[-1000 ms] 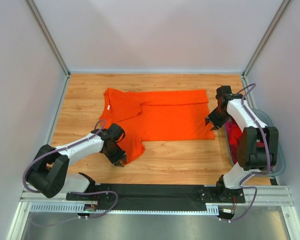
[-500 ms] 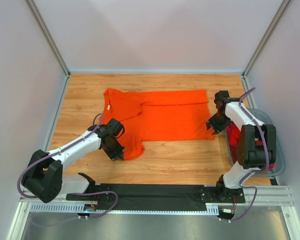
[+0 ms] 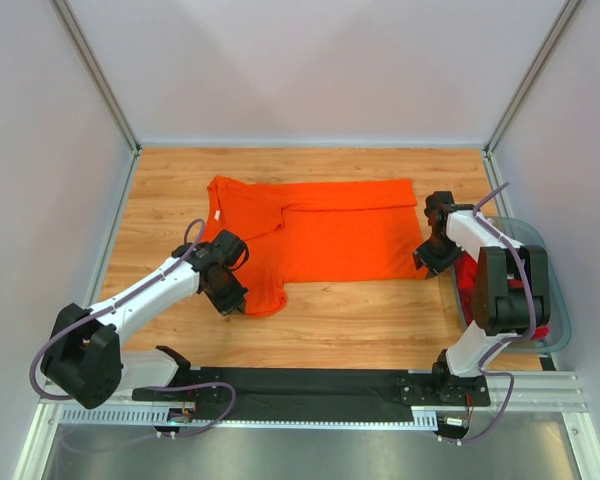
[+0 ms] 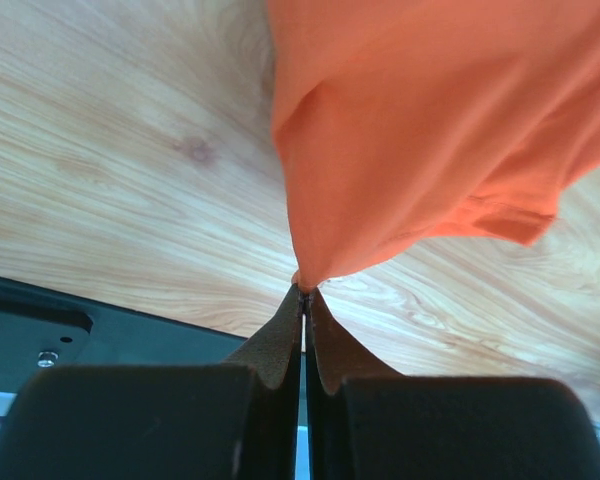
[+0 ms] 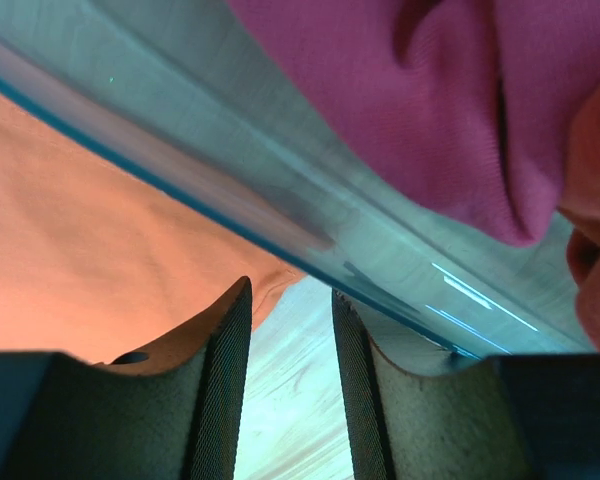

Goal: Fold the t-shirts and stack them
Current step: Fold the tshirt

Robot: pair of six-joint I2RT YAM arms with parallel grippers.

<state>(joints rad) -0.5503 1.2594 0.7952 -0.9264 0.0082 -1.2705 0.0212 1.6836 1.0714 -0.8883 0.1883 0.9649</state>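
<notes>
My right gripper is open just above the shirt's near corner by the tub [image 5: 288,277], and it isn't holding any cloth yet, so next I will move it down onto that corner.
An orange t-shirt [image 3: 320,235] lies spread on the wooden table, partly folded, its neck at the left. My left gripper [image 3: 232,303] is at its near-left corner, shut on the cloth [image 4: 305,282], which rises from the pinched tips. My right gripper [image 3: 427,264] stands open at the shirt's near-right corner [image 5: 270,290], bare wood between its fingers. A magenta-pink t-shirt [image 5: 430,110] and a dark red one [image 3: 468,275] lie in the tub on the right.
A grey-blue plastic tub [image 3: 555,310] sits against the right wall, its clear rim [image 5: 280,215] close above my right fingers. A black mat [image 3: 310,385] runs along the near edge between the arm bases. White walls enclose the table.
My left gripper has closed on the orange shirt's near-left corner and drawn slightly left and up. My right gripper has slid down and to the front, toward the shirt's near-right corner.
</notes>
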